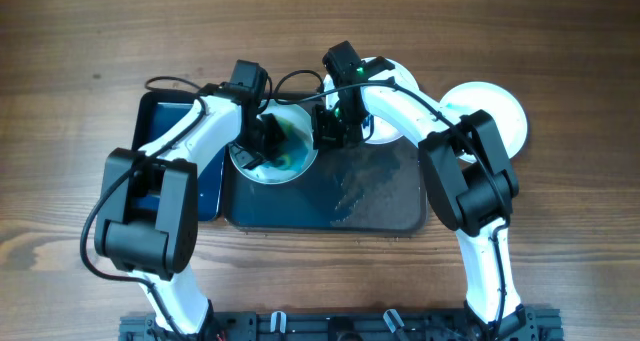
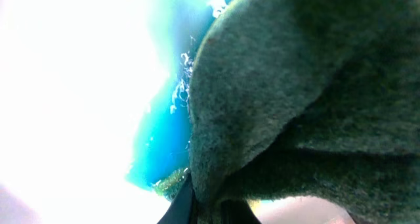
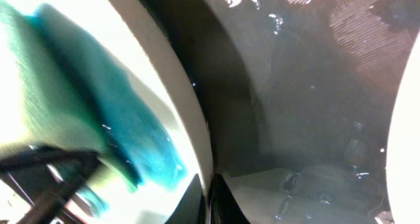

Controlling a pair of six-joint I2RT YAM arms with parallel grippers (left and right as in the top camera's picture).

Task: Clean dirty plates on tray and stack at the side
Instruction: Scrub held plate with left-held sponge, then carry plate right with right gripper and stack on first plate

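I should raise my right gripper, move it to the right in the overhead view and lower it over the white plate (image 1: 495,116) to release, because that plate lies at the tray's side.
A dirty plate (image 1: 285,163) with blue-teal smears stands tilted over the left end of the large dark tray (image 1: 375,196). My right gripper (image 1: 325,131) is shut on its right rim; the wrist view shows the rim pinched between the fingers (image 3: 209,201) and teal smears on the plate's face (image 3: 131,125). My left gripper (image 1: 263,136) is shut on a green sponge (image 2: 315,86) pressed against the plate's face (image 2: 79,86). A second plate (image 1: 388,109) lies at the tray's back edge, mostly hidden by my right arm. A white plate (image 1: 495,116) lies on the table to the right of the tray.
A smaller dark tray (image 1: 175,171) lies left of the large one, under my left arm. The large tray's floor (image 3: 302,106) is wet. Bare wooden table surrounds both trays.
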